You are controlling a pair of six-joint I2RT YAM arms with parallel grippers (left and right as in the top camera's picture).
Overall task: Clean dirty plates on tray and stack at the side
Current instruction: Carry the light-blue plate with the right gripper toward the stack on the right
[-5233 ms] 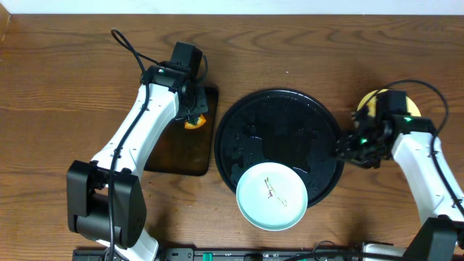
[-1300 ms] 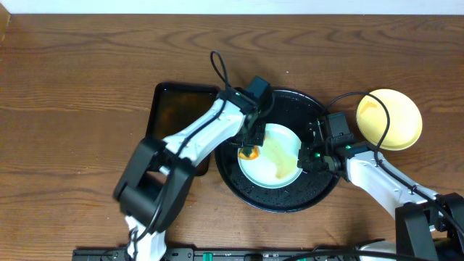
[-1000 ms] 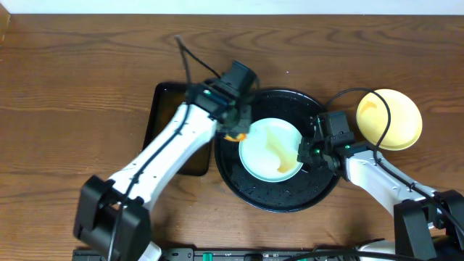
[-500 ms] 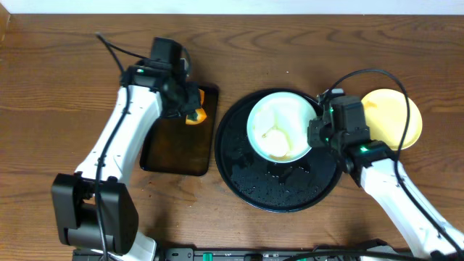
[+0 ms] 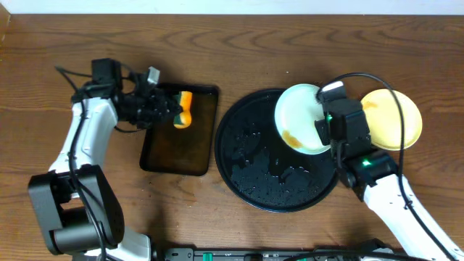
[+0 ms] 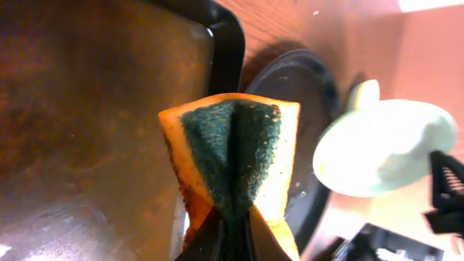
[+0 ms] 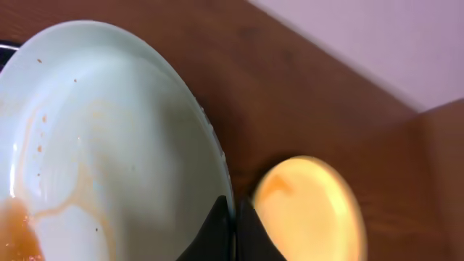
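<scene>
Next, my right gripper moves toward the right in the overhead view, then down over the pale yellow plate (image 5: 395, 119) (image 7: 310, 214) to release, since that plate lies at the side.
My right gripper (image 5: 328, 125) is shut on the rim of a mint-white plate (image 5: 299, 117) and holds it tilted above the back right of the round black tray (image 5: 254, 174). The plate (image 7: 94, 145) carries a thin brown sauce smear and a pool at its low edge. A pale yellow plate (image 5: 395, 119) lies on the wood to the right; it also shows in the right wrist view (image 7: 308, 210). My left gripper (image 5: 174, 116) is shut on an orange and green sponge (image 6: 235, 159) over the dark rectangular tray (image 5: 177, 148).
The round tray is wet with droplets and holds no plate flat on it. Bare wood tabletop (image 5: 326, 43) lies all round. The right arm's cable (image 5: 362, 76) loops over the yellow plate.
My left gripper carried the sponge off the plate and back over the rectangular tray. My right gripper lifted the mint-white plate off the round tray and moved it right towards the yellow plate.
</scene>
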